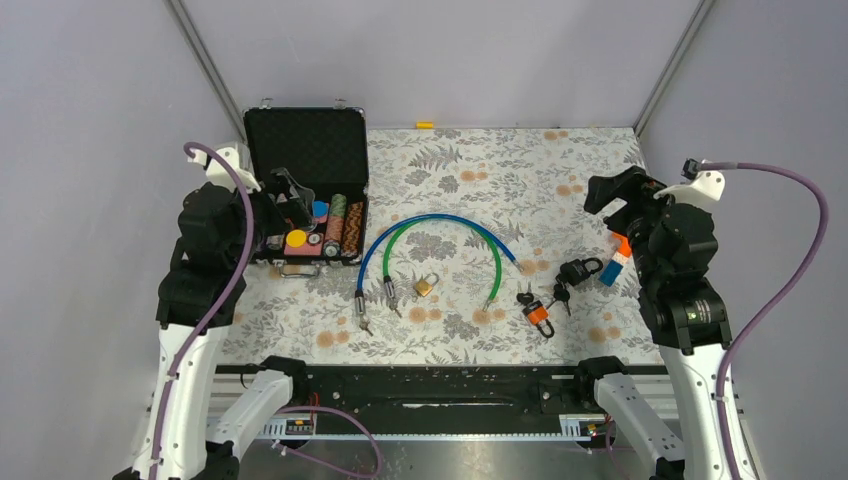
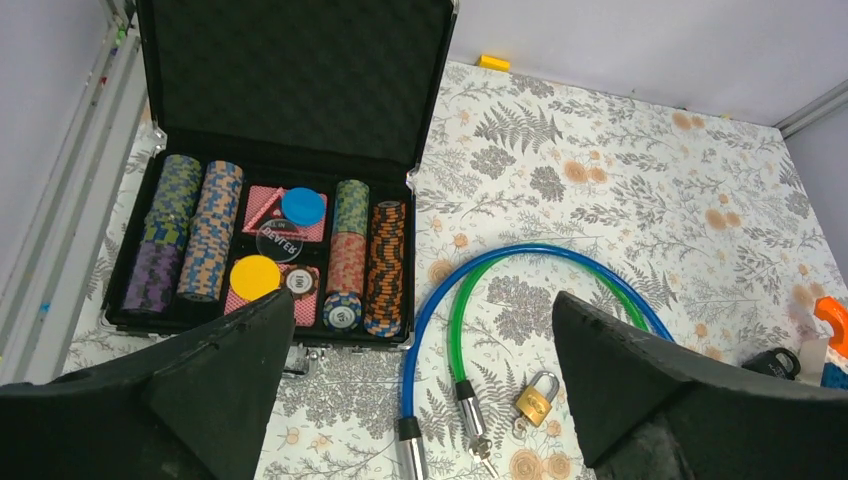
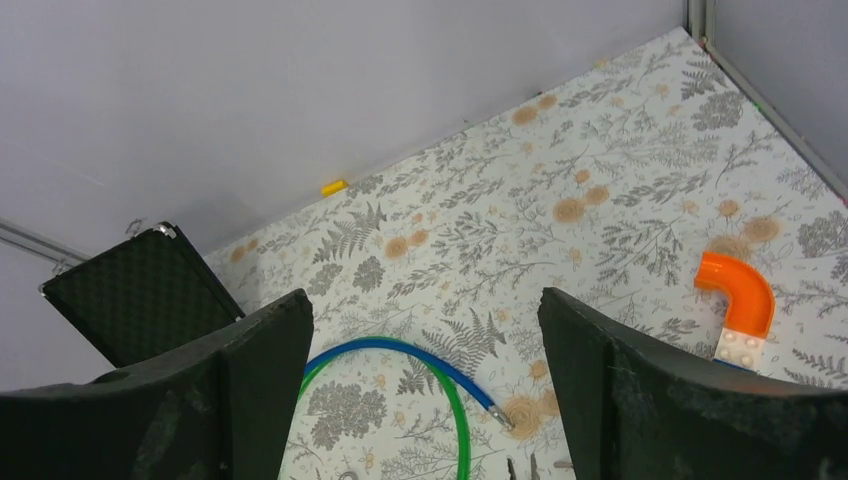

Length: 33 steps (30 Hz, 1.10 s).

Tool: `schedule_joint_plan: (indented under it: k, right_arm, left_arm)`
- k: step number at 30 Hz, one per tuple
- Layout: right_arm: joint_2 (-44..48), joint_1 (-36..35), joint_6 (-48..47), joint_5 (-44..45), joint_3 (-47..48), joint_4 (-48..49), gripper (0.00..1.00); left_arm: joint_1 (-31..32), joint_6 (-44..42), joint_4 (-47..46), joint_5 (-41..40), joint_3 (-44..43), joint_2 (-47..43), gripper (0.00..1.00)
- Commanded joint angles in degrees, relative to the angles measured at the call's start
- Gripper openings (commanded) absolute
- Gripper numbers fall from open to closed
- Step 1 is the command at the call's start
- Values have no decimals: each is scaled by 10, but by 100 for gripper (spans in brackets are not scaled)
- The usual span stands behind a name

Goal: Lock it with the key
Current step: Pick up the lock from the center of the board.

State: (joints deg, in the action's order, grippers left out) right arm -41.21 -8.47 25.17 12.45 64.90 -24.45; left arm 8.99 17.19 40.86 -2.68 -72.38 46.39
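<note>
Next, my right gripper swings to the left in the top view and down around the padlock's brass body (image 1: 424, 288), which lies below it, clear of both cables.
A small brass padlock (image 1: 426, 285) lies mid-table inside two arched cable locks, one blue (image 1: 440, 222) and one green (image 1: 496, 262). In the left wrist view the padlock (image 2: 535, 401) lies beside the green cable's metal end with a key (image 2: 482, 446) in it. A black padlock (image 1: 580, 270) with keys and an orange and black padlock with keys (image 1: 537, 312) lie to the right. My left gripper (image 1: 285, 205) is open over the poker-chip case, holding nothing. My right gripper (image 1: 615, 192) is open at the far right, holding nothing. The blue cable's tip (image 3: 497, 415) shows between its fingers.
An open black case (image 1: 306, 150) with poker chips (image 2: 385, 265) stands at the back left. An orange and white curved piece (image 3: 743, 300) and a blue block (image 1: 611, 272) lie at the right. A small yellow object (image 1: 425, 125) lies by the back wall.
</note>
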Motion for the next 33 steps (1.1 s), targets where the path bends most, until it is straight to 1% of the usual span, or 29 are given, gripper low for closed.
schedule_joint_plan:
  k: [1, 3, 5, 7, 9, 10, 14, 16, 19, 21, 24, 27, 33]
  right_arm:
    - [-3, 3, 27, 9, -16, 22, 89]
    - [-12, 2, 30, 0, -17, 8, 89]
    - [-27, 2, 37, -35, -18, 1, 88]
    - [-45, 2, 67, -76, -32, 0, 85]
    - [-69, -6, 105, -115, -50, 8, 81]
    - [-82, -18, 118, -117, -58, 9, 80]
    - [-146, -127, 148, -19, -74, 18, 83]
    - [-194, -171, 176, 7, -70, 20, 86]
    - [-303, -244, 203, 66, -38, 18, 92]
    - [-380, -288, 222, 97, 3, 2, 94]
    - [-490, -341, 270, 128, 75, -59, 92]
    - [-575, -382, 317, 157, 133, -106, 88]
    - [-688, -457, 388, 169, 223, -178, 87]
  left_arm:
    - [-2, 9, -44, 11, 26, -25, 99]
    - [-2, 15, -51, -5, 38, -37, 99]
    - [-2, 24, -52, -17, 48, -46, 99]
    - [-2, 34, -54, -18, 65, -57, 99]
    - [-2, 19, -63, 30, 88, -63, 99]
    - [-2, 16, -63, 62, 99, -64, 99]
    - [-2, 36, -63, 152, 143, -58, 99]
    - [-2, 49, -61, 169, 160, -53, 99]
    - [-3, 65, -61, 172, 184, -49, 99]
    - [-2, 66, -61, 165, 195, -49, 99]
    - [-2, 67, -59, 145, 204, -53, 99]
    - [-2, 66, -56, 130, 207, -58, 99]
    - [-2, 61, -53, 112, 216, -55, 99]
